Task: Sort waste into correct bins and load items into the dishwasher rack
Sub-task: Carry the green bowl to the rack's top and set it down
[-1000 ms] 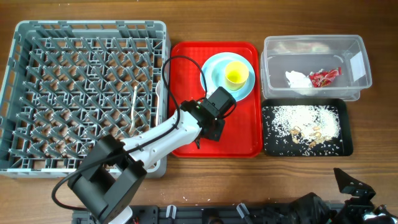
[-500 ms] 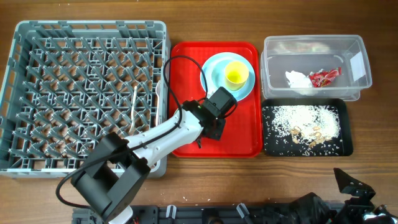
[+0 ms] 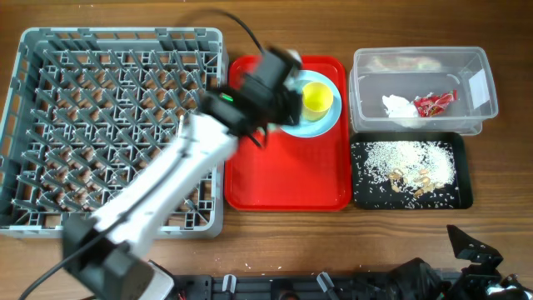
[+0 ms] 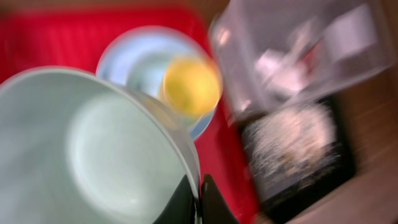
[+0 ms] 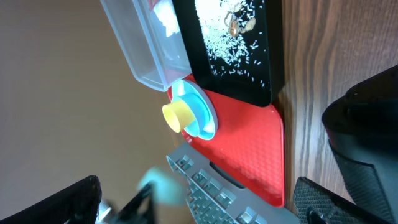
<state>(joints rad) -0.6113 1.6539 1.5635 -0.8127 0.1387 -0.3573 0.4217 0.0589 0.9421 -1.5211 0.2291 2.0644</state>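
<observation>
The robot's left gripper will swing to the left in the overhead view, lower and release the bowl (image 4: pixel 93 143), because the rack's far corner by the tray is empty.
My left gripper (image 4: pixel 199 200) is shut on the rim of the pale blue-green bowl (image 4: pixel 93 143) and holds it in the air. In the overhead view the left gripper (image 3: pixel 265 117) is blurred above the red tray's back left, and the bowl is hidden there. The bowl shows as a blur in the right wrist view (image 5: pixel 163 186). The yellow cup (image 3: pixel 316 98) stands on the pale blue plate (image 3: pixel 325 123). The napkin (image 3: pixel 398 106) and red wrapper (image 3: pixel 435 102) lie in the clear tub (image 3: pixel 491 108). Rice (image 3: pixel 408 158) lies in the black tray (image 3: pixel 466 196). My right gripper (image 5: pixel 196 200) is open and empty.
The grey dishwasher rack (image 3: pixel 25 125) fills the left side, with a white utensil (image 3: pixel 178 146) lying among its pegs. The red serving tray (image 3: pixel 291 179) sits between the rack and the bins. The right arm (image 3: pixel 475 250) rests at the front right edge.
My left arm has swung up and toward the back from the front of the red tray, lifting the bowl. The right arm has not moved.
</observation>
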